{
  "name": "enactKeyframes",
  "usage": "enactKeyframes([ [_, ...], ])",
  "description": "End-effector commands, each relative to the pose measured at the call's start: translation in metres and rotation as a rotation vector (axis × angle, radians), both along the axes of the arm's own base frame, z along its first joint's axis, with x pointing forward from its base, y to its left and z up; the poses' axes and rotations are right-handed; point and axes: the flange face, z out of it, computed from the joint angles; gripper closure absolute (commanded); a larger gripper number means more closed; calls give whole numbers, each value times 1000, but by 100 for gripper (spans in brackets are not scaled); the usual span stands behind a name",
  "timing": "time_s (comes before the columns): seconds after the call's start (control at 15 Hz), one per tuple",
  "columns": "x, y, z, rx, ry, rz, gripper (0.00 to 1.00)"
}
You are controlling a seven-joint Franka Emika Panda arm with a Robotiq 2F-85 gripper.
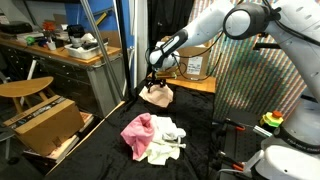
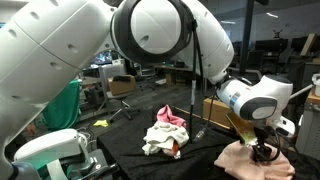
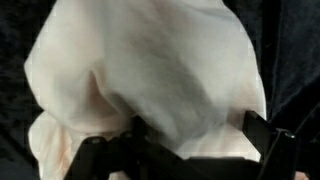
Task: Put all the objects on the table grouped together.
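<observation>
The fold (image 2: 259,160) (image 3: 190,112) already has the open fingers of my gripper on either side of it. My gripper needs to stay low on the peach cloth next and bring its fingers together across the fold.
A peach cloth (image 1: 158,96) lies crumpled at the far end of the black table (image 1: 100,155). It also shows in the other exterior view (image 2: 238,160) and fills the wrist view (image 3: 150,70). My gripper (image 1: 150,84) (image 2: 264,152) (image 3: 180,150) is down on it, open, with its fingers wide apart on either side of a fold. A pink cloth (image 1: 138,130) (image 2: 170,118) and a white cloth (image 1: 166,142) (image 2: 158,142) lie heaped together mid-table, apart from the peach cloth.
A cardboard box (image 1: 45,122) and a wooden stool (image 1: 25,88) stand beside the table. Another cardboard box (image 1: 195,66) (image 2: 215,108) sits behind the peach cloth. A green and red object (image 1: 272,120) is at the table's side.
</observation>
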Motion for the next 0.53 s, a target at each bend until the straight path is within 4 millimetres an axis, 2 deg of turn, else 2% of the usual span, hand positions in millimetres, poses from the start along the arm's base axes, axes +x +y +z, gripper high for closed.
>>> enactKeyframes([
  [0.0, 10, 17, 3, 41, -45, 55, 0],
  [0.47, 10, 28, 3, 35, -44, 128, 0],
])
